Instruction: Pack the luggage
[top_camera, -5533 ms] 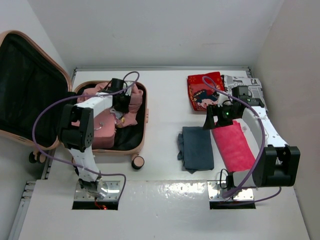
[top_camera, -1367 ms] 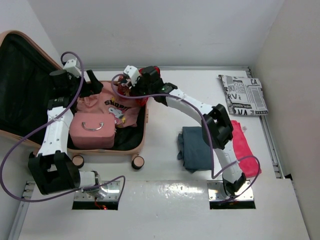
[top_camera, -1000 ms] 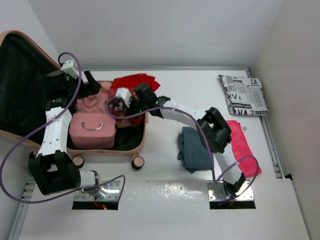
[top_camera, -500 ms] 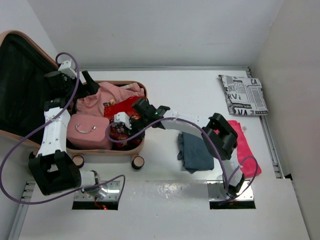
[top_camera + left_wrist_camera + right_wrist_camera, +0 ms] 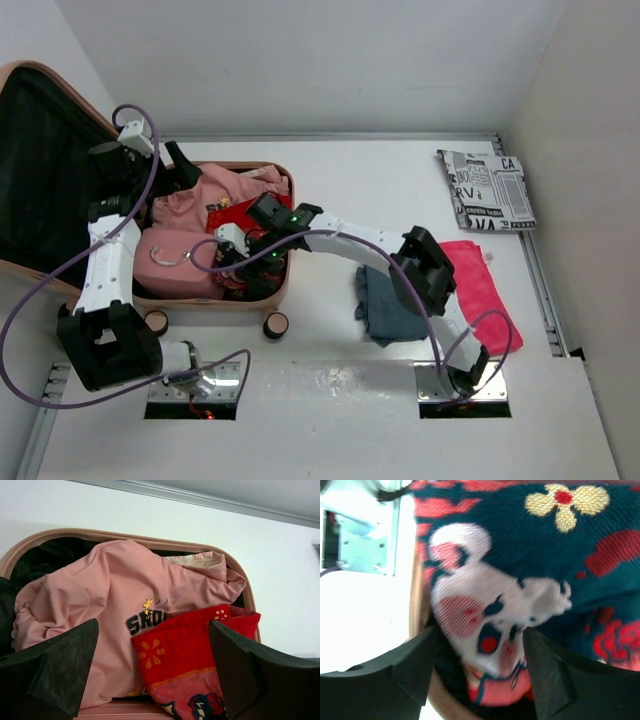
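The unpacked grey-blue cloth lies below my left gripper, far right in the top view. I swing over and down onto its suitcase-side edge (image 5: 367,286) next.
The suitcase (image 5: 180,302) lies open at the left, its black-lined lid (image 5: 40,170) tilted back. Its base holds a pink Snoopy shirt (image 5: 215,190), a small pink box (image 5: 165,265) and a red patterned towel (image 5: 232,208). My right gripper (image 5: 240,268) reaches into the front right of the base. Its jaws stand apart around the towel (image 5: 520,555) without pinching it, beside the peach rim (image 5: 417,605). My left gripper (image 5: 178,160) hovers open over the back left. From there it looks down on the shirt (image 5: 100,595) and the towel (image 5: 185,655), holding nothing.
A folded grey-blue cloth (image 5: 385,300) and a pink towel (image 5: 478,285) lie right of the suitcase. A black-and-white printed cloth (image 5: 487,190) sits at the back right. The suitcase wheels (image 5: 275,325) stick out at its front. Walls close in at the back and on the right.
My right arm swung the red towel from the back right of the table down into the front of the suitcase's base, then its jaws spread apart. The left arm rose and opened its gripper.
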### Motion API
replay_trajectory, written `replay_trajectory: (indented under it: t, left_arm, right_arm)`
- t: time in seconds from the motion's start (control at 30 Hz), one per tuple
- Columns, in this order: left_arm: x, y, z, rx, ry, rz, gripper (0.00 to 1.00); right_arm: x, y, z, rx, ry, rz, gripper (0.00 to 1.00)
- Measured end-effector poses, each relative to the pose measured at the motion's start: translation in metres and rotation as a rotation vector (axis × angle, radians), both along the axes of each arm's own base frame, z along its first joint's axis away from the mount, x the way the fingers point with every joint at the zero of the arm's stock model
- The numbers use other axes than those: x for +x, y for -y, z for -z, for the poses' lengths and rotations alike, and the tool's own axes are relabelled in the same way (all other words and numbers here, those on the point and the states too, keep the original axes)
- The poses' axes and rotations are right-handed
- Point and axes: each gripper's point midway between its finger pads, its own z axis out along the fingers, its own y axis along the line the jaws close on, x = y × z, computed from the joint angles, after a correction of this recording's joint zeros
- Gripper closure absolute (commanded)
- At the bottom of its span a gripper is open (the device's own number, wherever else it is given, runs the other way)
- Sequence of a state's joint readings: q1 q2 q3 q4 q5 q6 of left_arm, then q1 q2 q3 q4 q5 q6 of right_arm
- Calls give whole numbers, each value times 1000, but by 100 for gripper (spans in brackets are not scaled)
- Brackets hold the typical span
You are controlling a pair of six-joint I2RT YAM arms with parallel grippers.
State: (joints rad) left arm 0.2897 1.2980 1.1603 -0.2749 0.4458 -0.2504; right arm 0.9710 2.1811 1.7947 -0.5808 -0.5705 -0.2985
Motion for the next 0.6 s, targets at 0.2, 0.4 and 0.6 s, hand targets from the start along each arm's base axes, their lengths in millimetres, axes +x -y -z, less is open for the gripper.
replay_trajectory:
  t: [0.2,0.4,0.6]
  left_arm:
    - [-3,7,-20,-24,56,17,4]
    - [-7,22,-56,-12,169,78,5]
    - [-12,93,-62,84,211,281,5]
  right_arm:
    - [3,22,-72,63,75,49,26]
    - [42,74,-193,239,244,255,28]
    - [88,215,-160,129,193,745,28]
